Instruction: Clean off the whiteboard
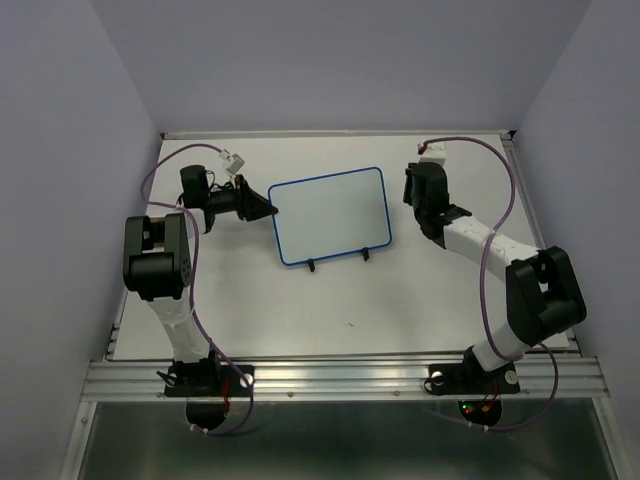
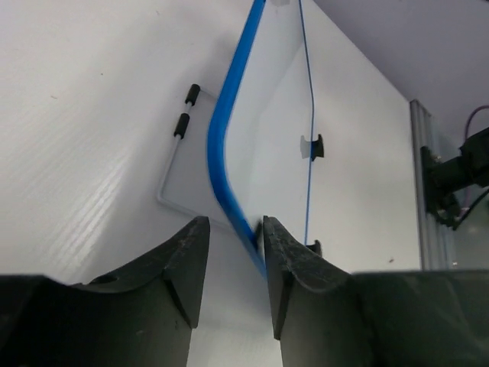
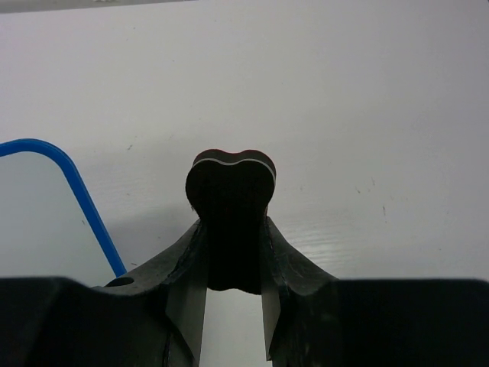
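Note:
The whiteboard looks blank, so my right gripper will next take the black eraser back and down toward the table beside the whiteboard (image 1: 330, 215) and open its fingers, with the eraser still clinging to one of them.
The whiteboard (image 1: 330, 215), white with a thin blue frame and two small black feet (image 1: 312, 266), stands raised in the middle of the table. Its surface looks blank. My left gripper (image 1: 268, 207) is at the board's left edge. In the left wrist view the left gripper (image 2: 233, 229) is open, and the blue frame (image 2: 221, 130) runs in between the jaws and touches the right finger (image 2: 286, 260). My right gripper (image 1: 415, 190) is just right of the board, near its far right corner. In the right wrist view the right gripper (image 3: 233, 223) is shut on a black eraser (image 3: 231, 183); the board's blue corner (image 3: 76, 191) lies to its left.
A thin wire stand with black tips (image 2: 183, 122) rests on the table under the raised board. An aluminium rail (image 2: 426, 191) runs along the table's right side. Pale walls close in the table at left, back and right (image 1: 60, 150).

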You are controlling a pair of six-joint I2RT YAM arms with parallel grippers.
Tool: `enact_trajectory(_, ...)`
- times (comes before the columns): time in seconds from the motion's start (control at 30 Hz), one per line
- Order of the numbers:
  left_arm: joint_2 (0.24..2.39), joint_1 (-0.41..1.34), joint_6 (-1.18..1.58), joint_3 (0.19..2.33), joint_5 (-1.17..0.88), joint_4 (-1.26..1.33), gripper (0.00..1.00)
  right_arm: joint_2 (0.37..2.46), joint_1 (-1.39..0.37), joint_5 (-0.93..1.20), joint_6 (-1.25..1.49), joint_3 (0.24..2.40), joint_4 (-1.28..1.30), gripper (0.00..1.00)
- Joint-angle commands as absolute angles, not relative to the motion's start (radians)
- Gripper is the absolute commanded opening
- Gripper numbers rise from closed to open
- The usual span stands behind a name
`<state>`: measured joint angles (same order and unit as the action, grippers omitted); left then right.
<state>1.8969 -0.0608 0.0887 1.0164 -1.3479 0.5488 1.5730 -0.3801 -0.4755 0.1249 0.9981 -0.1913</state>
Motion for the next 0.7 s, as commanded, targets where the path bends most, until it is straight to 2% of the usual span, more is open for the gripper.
enact_trajectory(0.0, 1.853, -0.055, 0.009, 1.017, -1.304, 0.564, 0.56, 1.554, -0.38, -0.476, 0.228, 0.982, -0.148, 0.08)
enact_trajectory(0.17, 1.825, -0.057, 0.006, 1.009, -1.298, 0.563, 0.76, 1.585, -0.38, -0.488, 0.314, 1.02, -0.029, 0.09)
enact_trajectory(0.2, 1.818, -0.055, 0.006, 1.002, -1.296, 0.563, 0.84, 1.588, -0.38, -0.482, 0.339, 1.025, -0.003, 0.1)
enact_trajectory(0.23, 1.809, -0.054, 0.006, 0.997, -1.295, 0.561, 0.98, 1.591, -0.38, -0.477, 0.356, 1.026, 0.012, 0.09)
enact_trajectory(0.43, 1.65, -0.054, 0.006, 0.917, -1.25, 0.563, 0.99, 1.6, -0.371, -0.531, 0.426, 1.034, 0.159, 0.2)
enact_trajectory(0.53, 1.559, -0.055, 0.027, 0.848, -1.152, 0.565, 0.99, 1.601, -0.36, -0.491, 0.453, 1.028, 0.21, 0.25)
enact_trajectory(0.6, 1.412, -0.054, 0.079, 0.796, -0.996, 0.534, 0.99, 1.606, -0.36, -0.462, 0.466, 1.023, 0.253, 0.35)
enact_trajectory(0.63, 1.372, -0.054, 0.121, 0.782, -0.911, 0.522, 0.99, 1.609, -0.36, -0.456, 0.469, 1.025, 0.267, 0.36)
enact_trajectory(0.67, 1.338, -0.054, 0.156, 0.773, -0.7, 0.491, 0.99, 1.612, -0.36, -0.457, 0.469, 1.025, 0.279, 0.36)
